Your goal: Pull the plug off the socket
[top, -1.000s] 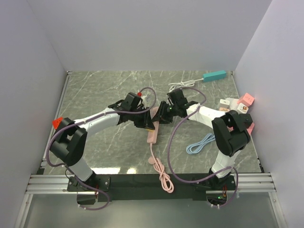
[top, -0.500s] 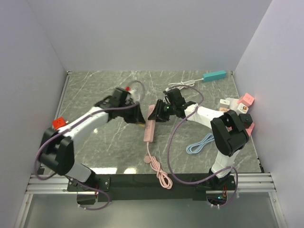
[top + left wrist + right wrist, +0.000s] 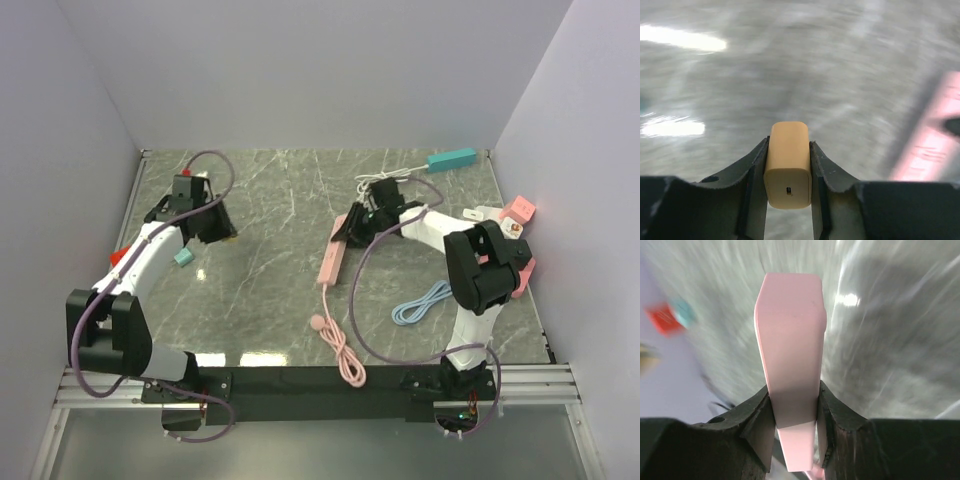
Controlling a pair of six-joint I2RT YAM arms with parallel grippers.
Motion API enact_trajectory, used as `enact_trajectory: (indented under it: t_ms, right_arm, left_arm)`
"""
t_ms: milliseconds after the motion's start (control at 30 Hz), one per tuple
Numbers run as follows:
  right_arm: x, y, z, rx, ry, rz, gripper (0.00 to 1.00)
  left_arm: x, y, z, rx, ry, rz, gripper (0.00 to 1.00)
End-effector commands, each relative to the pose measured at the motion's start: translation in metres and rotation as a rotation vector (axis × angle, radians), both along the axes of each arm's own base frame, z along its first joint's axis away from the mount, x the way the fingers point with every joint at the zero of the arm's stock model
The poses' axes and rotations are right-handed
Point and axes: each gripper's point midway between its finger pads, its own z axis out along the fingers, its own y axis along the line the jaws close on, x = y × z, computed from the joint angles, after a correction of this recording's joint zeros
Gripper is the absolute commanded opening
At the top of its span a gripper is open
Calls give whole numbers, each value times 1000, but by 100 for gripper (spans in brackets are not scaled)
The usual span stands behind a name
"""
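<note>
My left gripper moves down and to its left in the top view next to release the plug, since bare tabletop (image 3: 199,254) beside the teal block lies there.
The plug (image 3: 787,170) is a small tan block. My left gripper (image 3: 788,146) is shut on it, with the jaws pressed against both its sides. In the top view the left gripper (image 3: 207,222) is at the far left of the table, well apart from the socket. The plug itself is mostly hidden there. The socket is a long pink power strip (image 3: 331,262) with a pink cable (image 3: 340,352) trailing toward the near edge. My right gripper (image 3: 352,226) is shut on its far end. The right wrist view shows the strip (image 3: 790,350) clamped between the right gripper's (image 3: 794,396) jaws.
A small teal block (image 3: 183,257) lies near the left gripper. A teal power strip (image 3: 452,159) with a white cable sits at the back right. A light blue cable (image 3: 422,302) lies at front right. Pink and white adapters (image 3: 516,210) sit at the right edge.
My left arm has swung far to the left with the plug, away from the pink strip. My right gripper, holding the strip, has shifted slightly right.
</note>
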Motion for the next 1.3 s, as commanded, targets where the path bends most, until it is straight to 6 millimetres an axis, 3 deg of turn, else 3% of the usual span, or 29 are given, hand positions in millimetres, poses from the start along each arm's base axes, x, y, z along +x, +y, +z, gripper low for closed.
enact_trajectory:
  t_ms: [0,167,233,267,300,367,400,600,667,767,867,1000,1033,1067,1133,1167,1200,1267]
  right_arm:
    - [80,-24,61,162,-103,-179,0]
    - [171,-78,135,450,-170,-423,0]
    - [199,-115,166,557,-246,-494,0]
    - [209,-122,176,609,-236,-549,0]
    - [223,-159,183,625,-271,-632,0]
    - [242,-188,186,628,-285,-740,0]
    - [252,-213,182,602,-304,-831,0]
    - [271,-273,136,444,-247,-1066,0]
    - [273,-290,118,437,-213,-1152,0]
    - [281,-305,100,405,-178,-1221,0]
    - [295,-305,87,383,-142,-1217,0]
    - [306,-314,76,362,-118,-1261,0]
    - [307,-314,72,356,-105,-1263,1]
    - [313,-315,72,351,-111,-1256,6]
    - [313,-315,64,323,-82,-1255,27]
    - [314,-314,62,317,-79,-1254,36]
    - [312,-316,59,317,-76,-1258,49]
    - [309,-315,54,318,-72,-1260,62]
  left_arm:
    - [-5,65,-37,145,92,205,0]
    - [-11,78,-53,143,125,250,0]
    - [-13,78,-56,142,132,254,0]
    - [-13,78,-55,136,129,262,0]
    - [-14,78,-56,136,132,263,0]
    - [-12,80,-57,141,127,273,0]
    - [-13,84,-59,159,130,290,0]
    - [-10,98,-78,196,174,354,0]
    - [-9,118,-87,191,207,424,0]
    - [-5,135,-96,190,230,480,0]
    - [2,154,-102,215,250,535,1]
    - [10,165,-110,219,279,558,2]
    - [10,163,-114,217,291,555,7]
    - [14,163,-111,212,284,557,18]
    - [15,162,-112,202,287,553,38]
    - [16,162,-111,200,285,556,55]
    - [17,161,-109,198,278,553,62]
    - [19,161,-102,194,262,551,75]
